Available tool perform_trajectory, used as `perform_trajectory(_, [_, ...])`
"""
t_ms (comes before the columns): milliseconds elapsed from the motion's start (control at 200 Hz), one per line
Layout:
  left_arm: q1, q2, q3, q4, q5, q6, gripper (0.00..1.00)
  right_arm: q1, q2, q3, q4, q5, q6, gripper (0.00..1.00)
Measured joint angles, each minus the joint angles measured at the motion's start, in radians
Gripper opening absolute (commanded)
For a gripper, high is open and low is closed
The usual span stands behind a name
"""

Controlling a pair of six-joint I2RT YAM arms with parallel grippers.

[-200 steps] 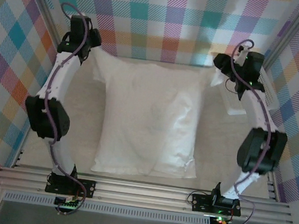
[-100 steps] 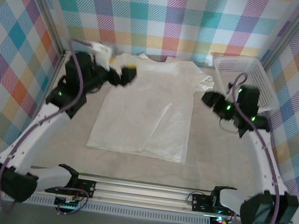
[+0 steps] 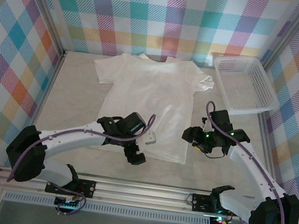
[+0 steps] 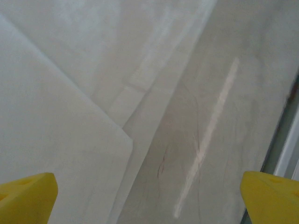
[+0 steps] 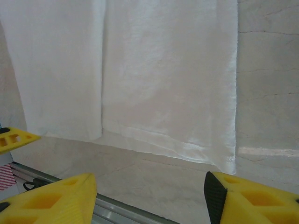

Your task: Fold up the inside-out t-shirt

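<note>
My left gripper should next turn and move away from my base, then go down onto the fold in the middle of the shirt.
The inside-out t-shirt (image 3: 150,101) lies spread flat on the table, collar at the far side and hem toward me. My left gripper (image 3: 134,154) hovers low over the near hem, left of centre. Its yellow fingertips (image 4: 25,198) stand wide apart with nothing between them, above the shirt's edge (image 4: 56,121) and bare table. My right gripper (image 3: 190,135) sits just off the hem's right corner, open. In the right wrist view, that gripper (image 5: 149,200) has only bare table between its fingers, and the shirt's hem (image 5: 168,93) lies just beyond.
A white lattice basket (image 3: 243,83) stands at the far right corner. The aluminium rail (image 3: 144,192) runs along the near edge, close to both grippers. Plaid walls close in the sides and back.
The shirt, held up at the far side a second ago, now lies flat. Both arms have swung from the far end to the near hem, and the left gripper has opened wide.
</note>
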Motion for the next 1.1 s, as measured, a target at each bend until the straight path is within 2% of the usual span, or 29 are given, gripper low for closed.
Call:
perform_trajectory(45, [0.0,0.046,0.026,0.005,-0.017,-0.071,0.99,0.0,0.002,0.0,0.0,0.0,0.003,0.64])
perform_trajectory(140, [0.0,0.163,0.088,0.005,-0.061,-0.228,0.85,0.0,0.006,0.0,0.007,0.0,0.016,0.64])
perform_trajectory(225, [0.0,0.266,0.137,-0.007,-0.101,-0.359,0.77,0.0,0.013,0.002,0.019,-0.002,0.028,0.64])
perform_trajectory(255, [0.0,0.297,0.153,-0.016,-0.11,-0.387,0.76,0.0,0.017,0.003,0.022,-0.004,0.031,0.64])
perform_trajectory(395, [0.0,0.388,0.185,-0.038,-0.167,-0.502,0.52,0.0,0.037,0.026,0.023,-0.004,0.038,0.64])
perform_trajectory(445, [0.0,0.391,0.185,-0.051,-0.186,-0.515,0.48,0.0,0.037,0.031,0.023,-0.004,0.038,0.64])
perform_trajectory(505, [0.0,0.391,0.187,-0.059,-0.206,-0.534,0.31,0.0,0.037,0.032,0.024,-0.004,0.039,0.64])
perform_trajectory(555, [0.0,0.391,0.187,-0.063,-0.218,-0.549,0.11,0.0,0.037,0.032,0.023,-0.004,0.042,0.64])
perform_trajectory(595, [0.0,0.39,0.187,-0.068,-0.226,-0.555,0.0,0.0,0.036,0.032,0.024,-0.004,0.042,0.64])
perform_trajectory(785, [0.0,0.362,0.193,-0.09,-0.23,-0.569,0.0,0.0,0.029,0.032,0.026,0.0,0.04,0.68])
perform_trajectory(880, [0.007,0.315,0.231,-0.13,-0.197,-0.577,0.0,0.005,-0.003,0.029,0.066,-0.002,-0.023,0.71])
perform_trajectory(965, [0.027,0.263,0.296,-0.146,-0.149,-0.586,0.0,0.048,-0.077,-0.009,0.184,0.0,-0.14,0.73])
perform_trajectory(1100, [0.075,0.203,0.389,-0.145,-0.072,-0.608,0.0,0.162,-0.17,-0.152,0.48,0.018,-0.402,0.78])
